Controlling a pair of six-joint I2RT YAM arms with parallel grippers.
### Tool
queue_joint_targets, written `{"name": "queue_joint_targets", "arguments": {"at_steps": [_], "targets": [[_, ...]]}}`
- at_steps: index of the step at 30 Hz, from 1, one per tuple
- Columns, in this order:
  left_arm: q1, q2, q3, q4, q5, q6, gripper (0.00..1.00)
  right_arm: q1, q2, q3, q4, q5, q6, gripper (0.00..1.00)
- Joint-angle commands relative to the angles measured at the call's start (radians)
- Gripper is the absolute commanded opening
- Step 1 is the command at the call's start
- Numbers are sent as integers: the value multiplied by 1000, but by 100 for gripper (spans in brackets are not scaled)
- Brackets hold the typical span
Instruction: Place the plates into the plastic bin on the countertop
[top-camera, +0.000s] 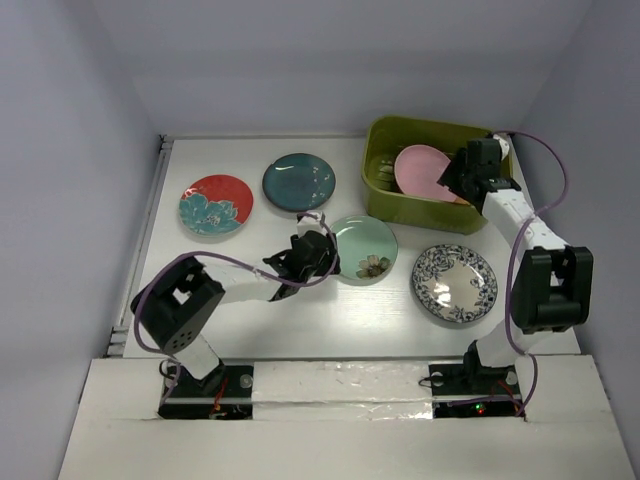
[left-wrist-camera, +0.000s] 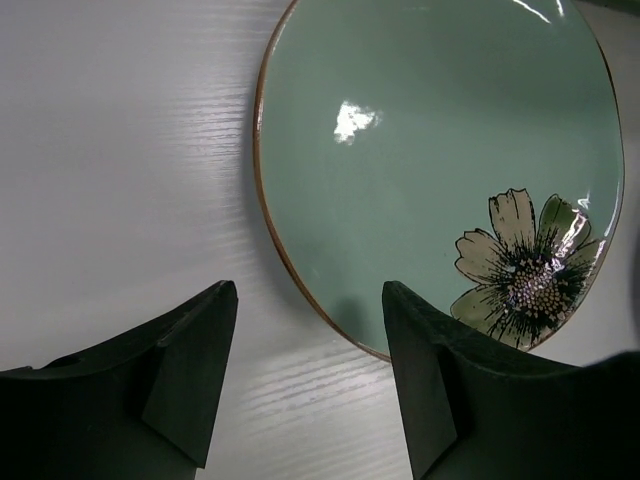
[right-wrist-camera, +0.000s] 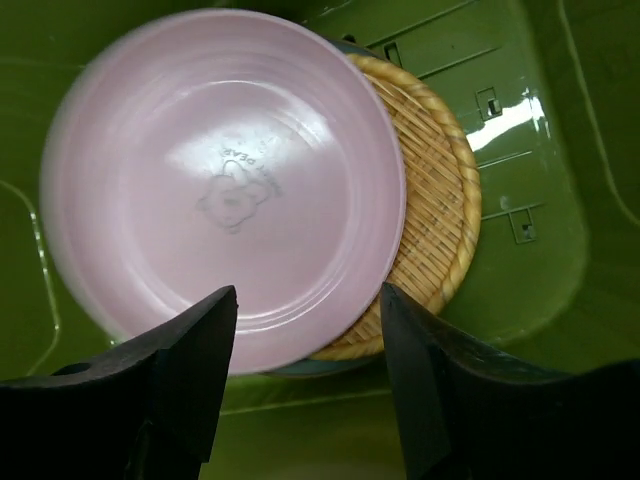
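Note:
My left gripper lowers its open fingers around the mint green flower plate's brown rim (top-camera: 338, 270) (left-wrist-camera: 316, 309) below them next, then closes.
The olive-green plastic bin (top-camera: 400, 205) stands at the back right of the countertop (top-camera: 260, 300). In it the pink plate (right-wrist-camera: 220, 180) lies on the orange woven-looking plate (right-wrist-camera: 432, 200), with a grey-teal rim (right-wrist-camera: 300, 367) showing beneath. My right gripper (right-wrist-camera: 307, 290) hovers open and empty just above the pink plate's near edge, inside the bin (right-wrist-camera: 520, 250). My left gripper (left-wrist-camera: 308, 285) is open and straddles the near rim of the mint green flower plate (left-wrist-camera: 430, 150): one finger is over the plate, the other over the table. It holds nothing.
On the table lie the red plate (top-camera: 216, 204) at left, the dark teal plate (top-camera: 298, 181) behind centre, the mint plate (top-camera: 364, 249) in the middle and the white-and-blue patterned plate (top-camera: 455, 283) in front of the bin. Lavender walls bound the table.

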Motion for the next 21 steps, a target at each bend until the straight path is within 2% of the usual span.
{"name": "queue_joint_targets", "arguments": {"at_steps": [1,5,6,7,8,11,18,21], "targets": [[36,38,40,97,54,-26,57,-5,-95,-12,79,23,9,65],[59,69,32,129,70,-58,52,-5,-210,-114,155,-17,50,63],[59,77,27,135,67,-64,52,-5,-280,-140,206,-36,60,61],[59,83,27,149,65,-66,52,-5,-317,-168,232,-58,70,59],[69,92,30,152,70,-67,52,-5,-356,-194,255,-104,92,52],[78,138,56,160,101,-86,51,-5,-488,-292,342,-179,127,44],[96,177,9,270,147,-167,42,129,-669,-439,399,-274,121,45],[96,184,-17,319,151,-204,34,225,-735,-515,424,-277,121,46]]}}
